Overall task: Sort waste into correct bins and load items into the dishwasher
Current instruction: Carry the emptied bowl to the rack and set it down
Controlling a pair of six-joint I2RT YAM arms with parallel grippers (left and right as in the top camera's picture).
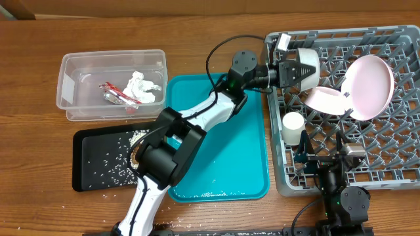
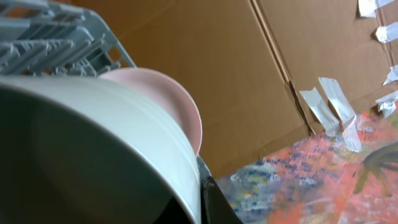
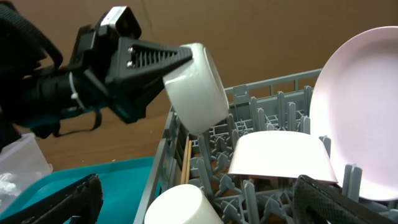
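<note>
I should move my left gripper down a little toward the empty pegs behind the pink bowl by the rack's side, because the small white bowl hangs above them.
My left gripper [image 1: 292, 68] is shut on the small white bowl [image 1: 310, 62] and holds it tilted over the back-left part of the grey dish rack [image 1: 400, 172]. The right wrist view shows this bowl [image 3: 196, 87] in the black jaws [image 3: 152, 62] above the rack's pegs. In the rack the pink plate [image 1: 371, 85] stands on edge, the pink bowl [image 1: 325, 99] leans beside it, and the white cup [image 1: 293, 124] lies near the left wall. My right gripper [image 3: 199, 186] is open and empty, low at the rack's front, facing the cup [image 3: 183, 205].
The clear tub [image 1: 79, 111] at the left holds the white tissue [image 1: 141, 85] and the red-and-silver wrapper [image 1: 115, 94]. The black tray [image 1: 85, 177] carries white crumbs. The teal tray [image 1: 223, 157] lies between it and the rack, under my left arm.
</note>
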